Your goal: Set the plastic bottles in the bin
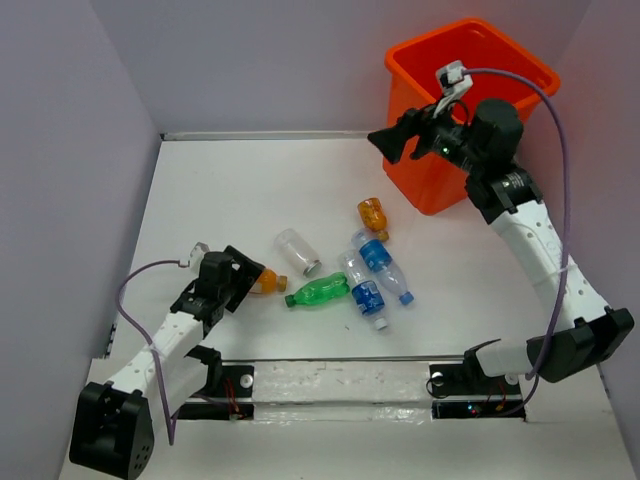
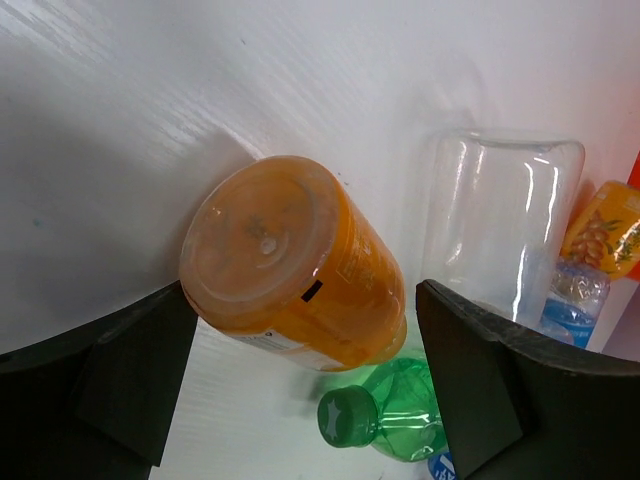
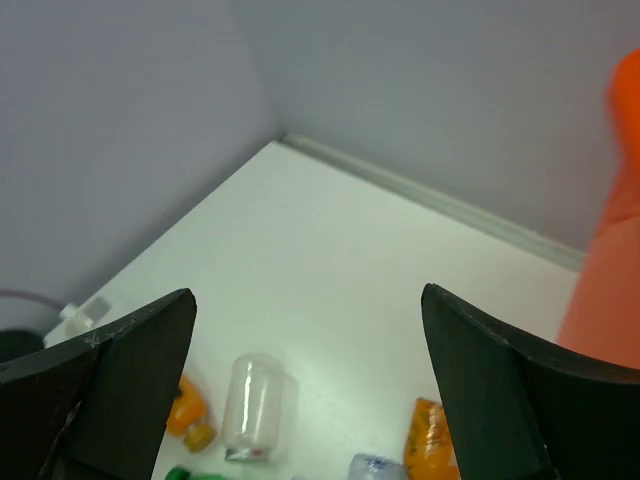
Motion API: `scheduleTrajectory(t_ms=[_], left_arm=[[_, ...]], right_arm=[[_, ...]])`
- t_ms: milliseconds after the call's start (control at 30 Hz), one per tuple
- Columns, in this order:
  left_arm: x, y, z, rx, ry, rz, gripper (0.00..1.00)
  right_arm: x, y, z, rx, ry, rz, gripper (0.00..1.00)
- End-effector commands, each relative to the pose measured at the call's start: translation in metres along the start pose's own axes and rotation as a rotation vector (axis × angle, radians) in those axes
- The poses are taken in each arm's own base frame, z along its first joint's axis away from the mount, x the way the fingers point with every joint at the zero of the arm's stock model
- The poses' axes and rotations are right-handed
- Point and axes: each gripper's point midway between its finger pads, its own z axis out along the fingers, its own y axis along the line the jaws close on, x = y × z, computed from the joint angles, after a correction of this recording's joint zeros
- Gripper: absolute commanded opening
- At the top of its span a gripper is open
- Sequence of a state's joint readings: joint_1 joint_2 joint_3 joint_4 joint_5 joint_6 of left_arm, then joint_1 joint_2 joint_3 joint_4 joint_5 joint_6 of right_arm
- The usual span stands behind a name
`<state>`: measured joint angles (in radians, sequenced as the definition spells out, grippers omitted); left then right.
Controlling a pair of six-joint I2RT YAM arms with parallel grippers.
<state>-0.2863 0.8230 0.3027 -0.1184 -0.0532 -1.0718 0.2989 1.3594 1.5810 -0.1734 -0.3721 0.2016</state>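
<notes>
Next, my left gripper eases slightly outward and closes around the orange bottle's body near the bottle's base, since that part lies between its open fingers.
An orange bottle (image 1: 266, 282) lies on the white table at the left. My left gripper (image 1: 248, 276) is open with its fingers on either side of this bottle (image 2: 290, 265); in the left wrist view the gripper (image 2: 300, 300) is not closed on it. A green bottle (image 1: 318, 291), a plain clear bottle (image 1: 297, 251), a second orange bottle (image 1: 373, 216) and blue-labelled clear bottles (image 1: 368, 292) lie in the middle. The orange bin (image 1: 430, 180) stands at the far right. My right gripper (image 1: 388, 145) is open and empty, held high beside the bin's left side.
Grey walls close the table at the left and back. The right wrist view looks down past its open gripper (image 3: 308, 295) on the clear bottle (image 3: 255, 405), both orange bottles (image 3: 432, 440) and the bin's wall (image 3: 610, 290). The arm bases stand on a rail (image 1: 330, 385) at the near edge.
</notes>
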Motion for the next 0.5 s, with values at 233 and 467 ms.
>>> scheduleTrajectory(t_ms=[233, 467], left_arm=[[-0.020, -0.005, 0.020, -0.003, -0.110, -0.020, 0.99], [-0.023, -0.011, 0.028, -0.007, -0.110, 0.016, 0.88]], right_arm=[[0.166, 0.070, 0.009, -0.249, 0.350, 0.098, 0.98], [0.249, 0.091, 0.031, -0.242, 0.539, 0.115, 0.98]])
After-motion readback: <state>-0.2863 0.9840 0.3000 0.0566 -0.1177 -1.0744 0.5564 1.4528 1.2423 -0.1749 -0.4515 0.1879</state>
